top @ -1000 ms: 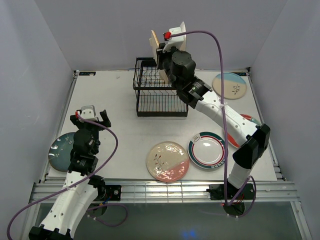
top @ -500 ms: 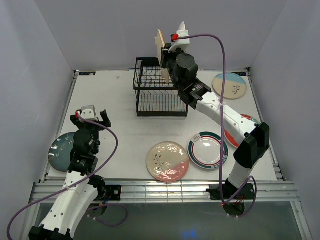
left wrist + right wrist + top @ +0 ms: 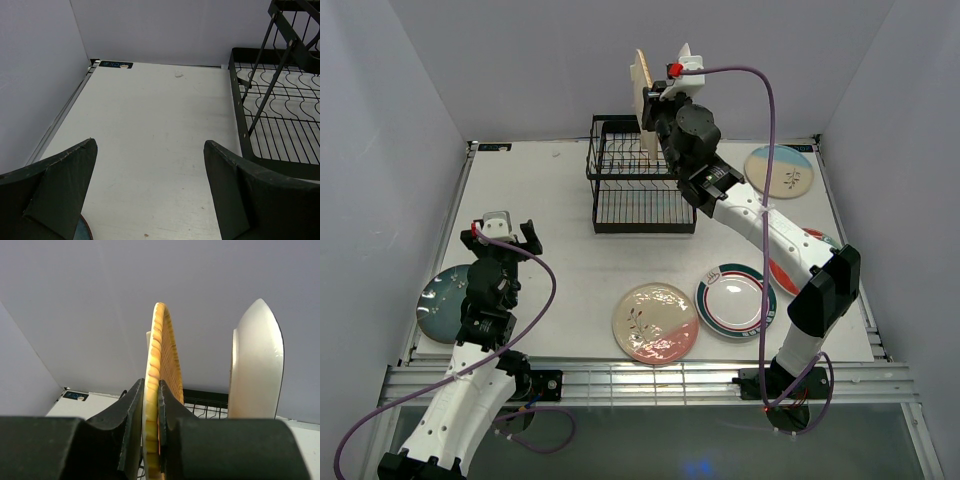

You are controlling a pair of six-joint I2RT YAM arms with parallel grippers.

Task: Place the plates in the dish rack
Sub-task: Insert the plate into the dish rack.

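Observation:
I should next move my right gripper toward the upright white plate, lower the yellow plate (image 3: 640, 78) there and release it, because a rack gap shows beside the white plate.
My right gripper (image 3: 648, 100) is shut on the yellow woven plate (image 3: 640, 78) and holds it upright on edge above the black wire dish rack (image 3: 640, 190). In the right wrist view the jaws (image 3: 151, 395) pinch the yellow plate's rim (image 3: 159, 355). The white plate (image 3: 255, 365) stands upright to its right, over the rack (image 3: 205, 399). My left gripper (image 3: 502, 238) is open and empty at the table's left, also in its own view (image 3: 150, 170). The dark teal plate (image 3: 442, 303) lies flat beside it.
Flat on the table lie a cream-pink floral plate (image 3: 655, 322), a white plate with teal-red rim (image 3: 733, 300), a red-teal floral plate (image 3: 810, 255) partly under the right arm, and a cream-and-blue plate (image 3: 779, 171). The rack's left side (image 3: 280, 115) shows in the left wrist view.
My right gripper has carried the yellow plate slightly up and to the right above the rack and turned a little. The left arm has not moved.

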